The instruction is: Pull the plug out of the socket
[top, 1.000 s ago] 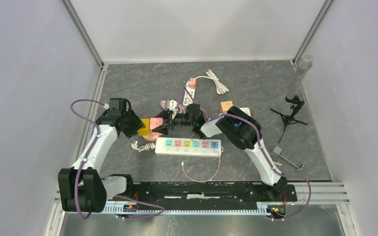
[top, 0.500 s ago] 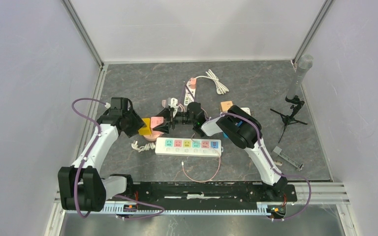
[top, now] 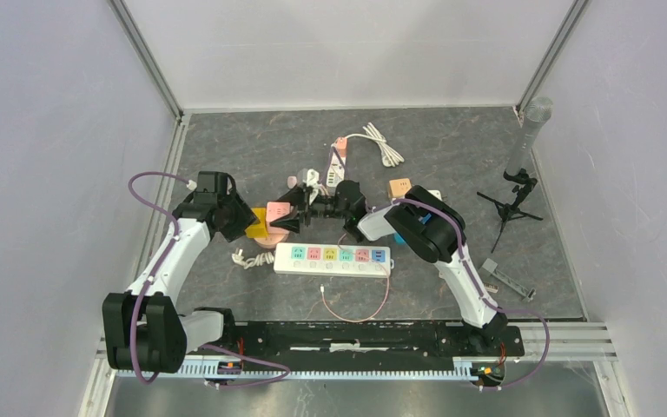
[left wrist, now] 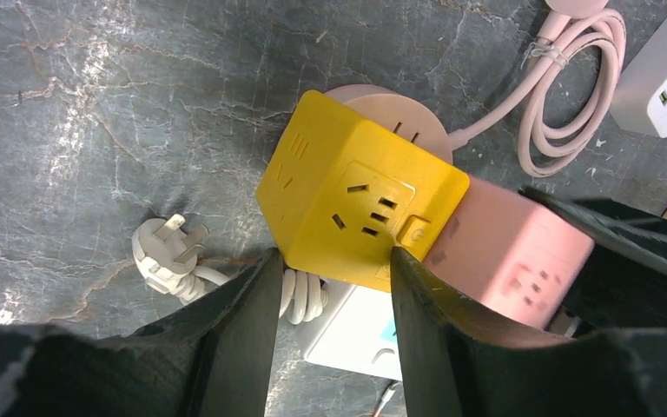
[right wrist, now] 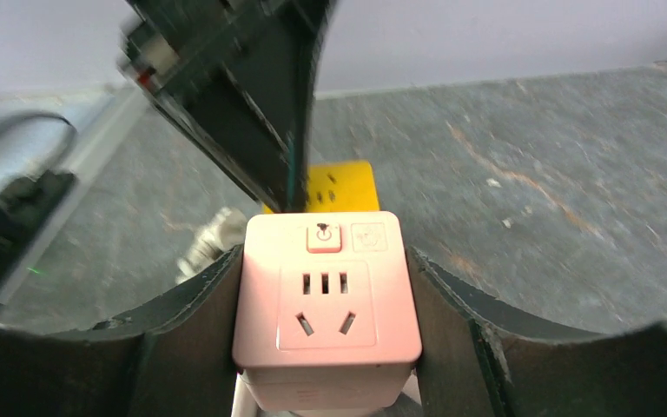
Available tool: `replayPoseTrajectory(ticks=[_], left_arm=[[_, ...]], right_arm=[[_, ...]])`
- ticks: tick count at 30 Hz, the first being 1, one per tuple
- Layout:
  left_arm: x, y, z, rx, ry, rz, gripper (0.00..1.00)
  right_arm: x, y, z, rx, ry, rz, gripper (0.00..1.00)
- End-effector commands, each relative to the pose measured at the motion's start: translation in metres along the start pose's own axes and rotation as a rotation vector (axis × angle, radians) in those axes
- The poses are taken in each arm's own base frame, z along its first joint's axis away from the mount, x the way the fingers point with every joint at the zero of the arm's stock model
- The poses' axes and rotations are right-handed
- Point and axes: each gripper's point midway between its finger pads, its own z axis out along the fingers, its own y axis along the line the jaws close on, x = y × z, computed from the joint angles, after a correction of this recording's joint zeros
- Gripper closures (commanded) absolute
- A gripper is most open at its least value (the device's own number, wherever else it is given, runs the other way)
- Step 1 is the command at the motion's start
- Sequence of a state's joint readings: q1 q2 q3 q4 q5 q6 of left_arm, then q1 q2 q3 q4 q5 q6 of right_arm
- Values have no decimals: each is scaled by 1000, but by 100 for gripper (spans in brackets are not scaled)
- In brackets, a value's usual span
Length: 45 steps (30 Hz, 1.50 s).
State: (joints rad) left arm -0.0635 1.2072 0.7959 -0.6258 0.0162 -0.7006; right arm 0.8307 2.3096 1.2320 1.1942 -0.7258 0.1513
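Note:
My left gripper holds the yellow cube. My right gripper goes right in the top view next, then down to release the pink cube beside the orange cube.
A yellow cube socket (top: 255,224) and a pink cube adapter (top: 274,214) are held pressed side to side above the mat, left of centre. The join between them is hidden, so no plug pins show. My left gripper (top: 245,221) comes in from the left. In the left wrist view it (left wrist: 334,256) is shut on the lower part of the yellow cube (left wrist: 360,200), with the pink cube (left wrist: 508,252) to its right. My right gripper (right wrist: 326,256) is shut on the pink cube (right wrist: 326,304), both fingers flat on its sides, with the yellow cube (right wrist: 340,187) behind it.
A white power strip (top: 332,258) with coloured outlets lies just in front of the cubes. A white plug (left wrist: 167,252) with coiled cord rests beside it. A pink cable (left wrist: 564,95), a white USB strip (top: 337,161), an orange cube (top: 399,187) and a microphone stand (top: 512,204) lie further back and right.
The right wrist has drifted slightly toward the back and the pink cube has shifted a little with it. Both cubes still touch. The left arm has barely moved.

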Motion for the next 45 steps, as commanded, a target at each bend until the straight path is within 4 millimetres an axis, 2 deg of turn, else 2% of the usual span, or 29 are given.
replayPoseTrajectory(ticks=[1,6,9,16,18,22,24,29,32,35,36,43,45], left_arm=[[33,52,20,-226,92,10,45],[33,51,22,-229,97,13,45],[33,50,22,-227,99,12,45],[28,42,16,-186,84,16,45],[22,31,11,-145,71,17,44],[6,6,-2,-51,38,32,41],[-2,-10,-11,13,30,45,38],[-17,-33,-34,105,-7,89,26],[-24,-39,-47,134,-38,120,16],[-30,-40,-55,146,-78,157,7],[-32,-39,-57,141,-88,164,1],[-37,-38,-56,124,-96,192,0],[-35,-39,-53,124,-78,195,0]], right_arm=[[-75,27,9,-155,-231,20,100],[-51,34,14,-106,-95,-140,100],[-54,34,12,-103,-109,-127,100],[-91,32,-6,-48,-230,-84,100],[-106,35,-11,-30,-252,-88,100],[-137,28,-26,57,-268,-107,100],[-149,22,-33,113,-240,-106,100],[-153,3,-56,289,-57,-44,100],[-138,-16,-80,440,108,42,100],[-128,-30,-115,598,223,104,100],[-125,-36,-129,660,254,122,100],[-66,-62,-238,1094,538,284,99],[-51,-61,-258,1159,604,329,99]])
